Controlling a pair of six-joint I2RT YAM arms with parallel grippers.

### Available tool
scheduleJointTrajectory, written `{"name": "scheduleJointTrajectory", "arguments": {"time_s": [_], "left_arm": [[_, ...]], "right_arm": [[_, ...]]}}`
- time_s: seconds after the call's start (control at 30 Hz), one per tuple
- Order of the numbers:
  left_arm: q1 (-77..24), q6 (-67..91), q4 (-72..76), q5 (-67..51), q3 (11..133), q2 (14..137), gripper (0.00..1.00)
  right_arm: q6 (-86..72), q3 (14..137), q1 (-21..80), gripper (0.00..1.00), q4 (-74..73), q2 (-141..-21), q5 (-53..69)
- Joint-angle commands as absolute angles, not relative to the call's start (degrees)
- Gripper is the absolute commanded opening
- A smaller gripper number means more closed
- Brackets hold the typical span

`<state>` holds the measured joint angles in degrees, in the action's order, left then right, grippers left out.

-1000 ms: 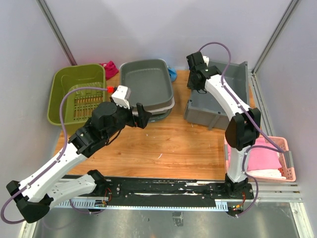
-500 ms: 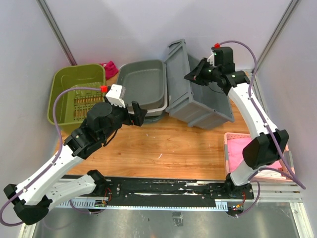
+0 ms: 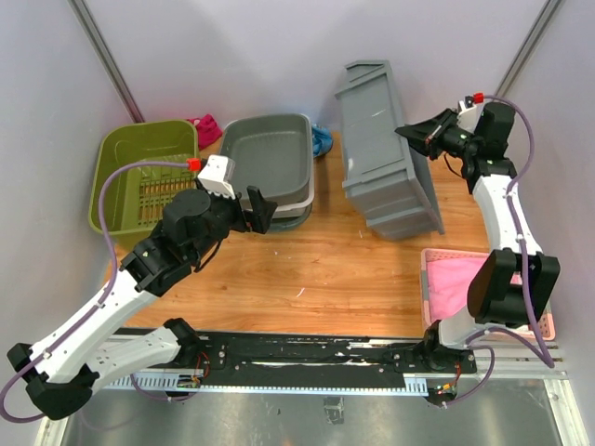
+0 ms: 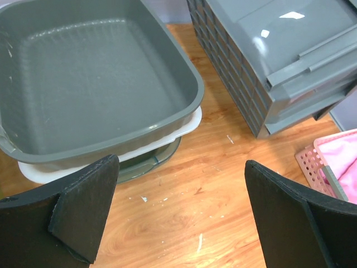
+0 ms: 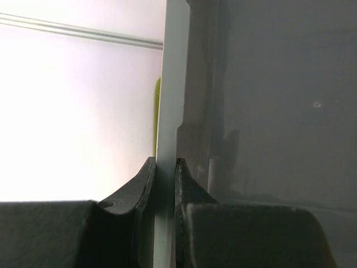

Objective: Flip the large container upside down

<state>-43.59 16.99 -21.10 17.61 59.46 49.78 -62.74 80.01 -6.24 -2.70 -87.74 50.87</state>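
The container point(image 3: 386, 149) still hangs at an angle. My right gripper should bring it down with a slight turn onto the wood beside the grey tub to release the container's rim.
The large grey container point(image 3: 386, 149) is lifted and tipped on its side at the back right, its side wall facing the camera, its ribbed bottom facing left and its near end by the table. It also shows in the left wrist view point(image 4: 279, 56). My right gripper point(image 3: 416, 137) is shut on the container's rim point(image 5: 167, 111), which runs between the two pads in the right wrist view. My left gripper point(image 3: 260, 212) is open and empty over the wood, next to the grey tub point(image 3: 270, 158), its fingers point(image 4: 83, 206) wide apart.
The grey tub point(image 4: 95, 84) sits on a white tray and a dark lid at the back centre. A green basket point(image 3: 144, 172) stands at the back left. A pink basket point(image 3: 483, 293) with pink cloth sits at the front right. Blue and pink items lie on either side of the tub.
My right gripper has swung right and lifted the large container by its rim, tipping it from upright to on its side. My left arm has barely moved.
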Motion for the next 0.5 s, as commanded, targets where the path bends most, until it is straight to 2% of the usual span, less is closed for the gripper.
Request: {"name": "scheduleJointTrajectory", "arguments": {"time_s": [0.0,0.13,0.23,0.37,0.47], "left_arm": [[-43.95,17.9,-19.21,16.86,60.08,50.01,0.99],[-43.95,17.1,-21.13,17.36,61.56,50.44,0.99],[-43.95,17.14,-21.27,17.7,62.07,50.44,0.99],[-43.95,17.39,-21.5,17.84,62.39,50.87,0.99],[-43.95,17.4,-21.68,17.75,62.32,51.51,0.99]], "right_arm": [[-77.99,77.15,-8.93,0.0,17.96,-91.07,66.82],[-99.76,72.02,-9.68,0.01,48.44,-96.0,67.85],[-106.84,71.11,-9.49,0.01,57.02,-98.82,67.6],[-102.75,69.64,-9.58,0.0,51.07,-98.99,67.29],[-87.58,70.13,-9.9,0.01,30.99,-96.55,66.15]]}}
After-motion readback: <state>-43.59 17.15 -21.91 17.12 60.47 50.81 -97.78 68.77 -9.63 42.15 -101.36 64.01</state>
